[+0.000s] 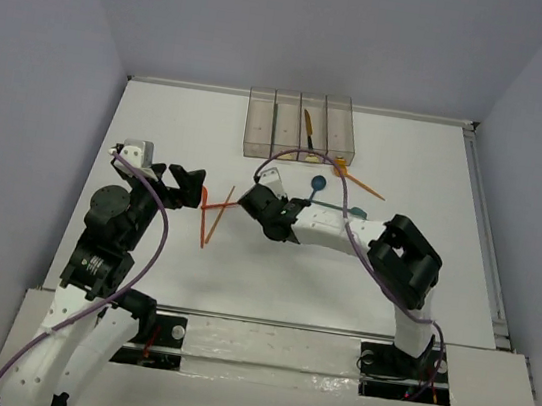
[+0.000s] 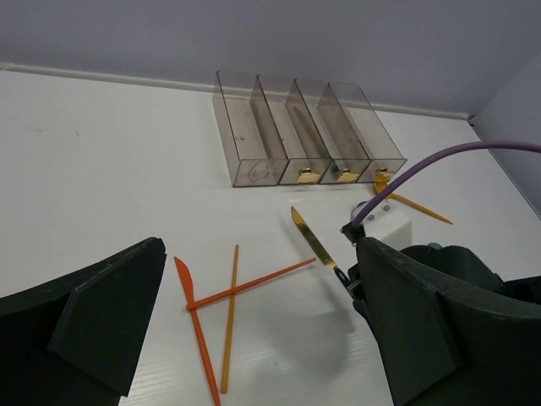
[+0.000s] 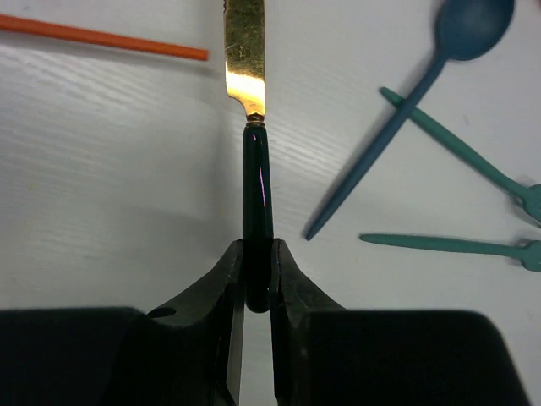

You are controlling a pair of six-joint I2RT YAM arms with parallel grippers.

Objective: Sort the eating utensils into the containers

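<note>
Next, the right gripper lifts the knife outward, lowers it inside the third bin (image 1: 309,131) and releases it. That bin lies outward of it and holds a matching gold-headed piece.
My right gripper (image 3: 257,249) is shut on the dark green handle of a knife (image 3: 256,169) with a gold blade, held just above the table; it shows in the top view (image 1: 256,201). My left gripper (image 2: 254,338) is open and empty over three orange sticks (image 2: 230,317), also in the top view (image 1: 214,210). The held knife (image 2: 314,239) points toward the containers (image 2: 300,127), four joined smoky bins at the back (image 1: 300,126). A blue spoon (image 3: 456,34) and two teal pieces (image 3: 456,156) lie to the right of the knife.
An orange spoon (image 2: 385,179) lies just right of the bins' near end. Some bins hold utensils; a gold-headed piece (image 1: 308,127) lies in the third. The table's raised rim (image 1: 482,212) runs along the right side.
</note>
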